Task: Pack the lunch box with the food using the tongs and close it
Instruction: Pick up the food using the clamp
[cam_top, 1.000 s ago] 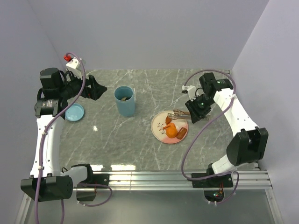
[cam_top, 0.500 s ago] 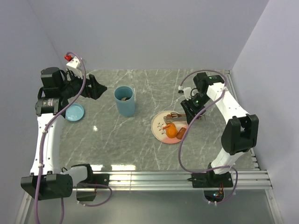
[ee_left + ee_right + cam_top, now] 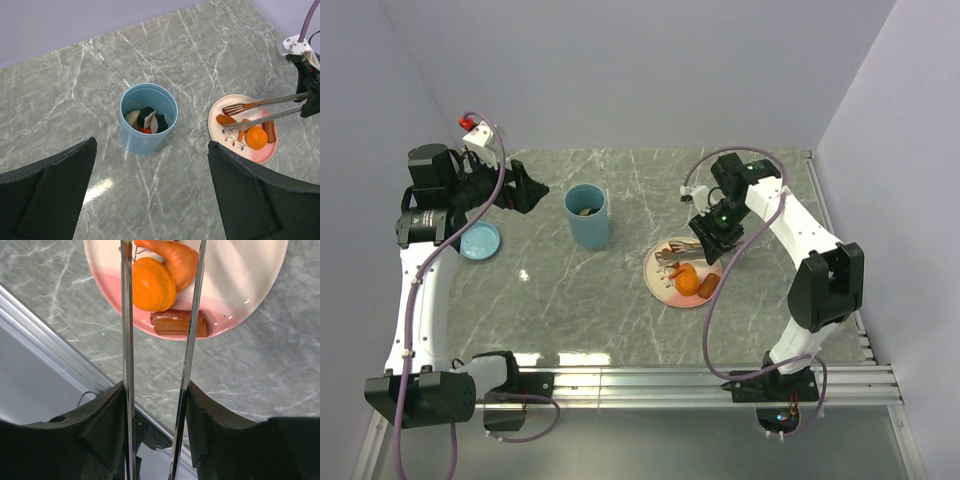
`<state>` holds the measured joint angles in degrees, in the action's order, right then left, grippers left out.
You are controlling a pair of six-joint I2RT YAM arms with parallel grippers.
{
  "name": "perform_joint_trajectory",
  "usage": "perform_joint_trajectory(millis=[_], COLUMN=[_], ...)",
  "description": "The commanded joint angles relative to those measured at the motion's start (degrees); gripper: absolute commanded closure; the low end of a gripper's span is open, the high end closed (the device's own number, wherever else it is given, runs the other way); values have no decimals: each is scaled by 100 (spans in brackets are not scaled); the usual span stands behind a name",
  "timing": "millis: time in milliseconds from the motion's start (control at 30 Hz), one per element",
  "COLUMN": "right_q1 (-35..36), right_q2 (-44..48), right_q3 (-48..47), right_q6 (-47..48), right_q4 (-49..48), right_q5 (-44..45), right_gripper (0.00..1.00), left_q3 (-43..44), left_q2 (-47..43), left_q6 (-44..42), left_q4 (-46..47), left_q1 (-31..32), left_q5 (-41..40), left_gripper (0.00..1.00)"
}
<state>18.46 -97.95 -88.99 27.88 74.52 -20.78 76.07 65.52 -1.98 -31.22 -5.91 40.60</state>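
Observation:
I need to close the tongs (image 3: pixel 678 252) around the orange piece (image 3: pixel 175 259) at their tips with my right gripper next, rise toward the lunch box and gently open over its uncovered opening.
The light-blue lunch box (image 3: pixel 587 215) stands upright with its lid off, and dark rolls, a beige round and a red piece (image 3: pixel 146 120) lie inside it. Its blue lid (image 3: pixel 480 241) lies at the far left. My right gripper (image 3: pixel 714 233) (image 3: pixel 156 390) is shut on the silver tongs (image 3: pixel 678 252) (image 3: pixel 127 330). The tongs' two arms stand apart over the pink plate (image 3: pixel 662 283). Between their tips lies a small orange-brown piece, and in front of them lie an orange round (image 3: pixel 151 291), an orange chilli-like piece (image 3: pixel 175 259) and a brown sausage (image 3: pixel 180 323). My left gripper (image 3: pixel 524 188) (image 3: pixel 151 145) hangs open, left of the lunch box.
The metal rail (image 3: pixel 720 380) runs along the table's near edge, just in front of the plate. Walls close in the back, left and right sides. A purple cable (image 3: pixel 720 300) loops off the right arm beside the plate.
My right arm has swung left and away from the near edge, carrying the tongs further over the plate. The left arm and lunch box have not moved.

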Motion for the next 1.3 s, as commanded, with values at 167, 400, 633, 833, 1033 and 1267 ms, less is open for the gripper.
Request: perform_joint_trajectory(millis=[167,400,633,833,1033,1267], right_q1=[501,536,483,422,395,483], right_q2=[399,426,496,794,945,480], right_q3=[408,567,444,84,-566,-2391], right_q6=[16,-45,-90,42,51,-422], right_q4=[-623,-658,-483,-465,-518,-772], right_q5=[961,1163,988,417,-259,-1104], right_gripper=[48,55,65,68,69,69], left_q3=[-57,-84,-40,-5,65,109], left_q2=[-100,-101,-83,-83,-65,-4], left_q6=[-145,-110,-136,-154,-163,-22], left_q4=[20,72,46,37,28,160], left_q1=[-15,-24,-15,-15,-15,-15], left_q5=[-87,-61,-43,-43,-43,-8], left_gripper=[1,1,1,1,1,1])
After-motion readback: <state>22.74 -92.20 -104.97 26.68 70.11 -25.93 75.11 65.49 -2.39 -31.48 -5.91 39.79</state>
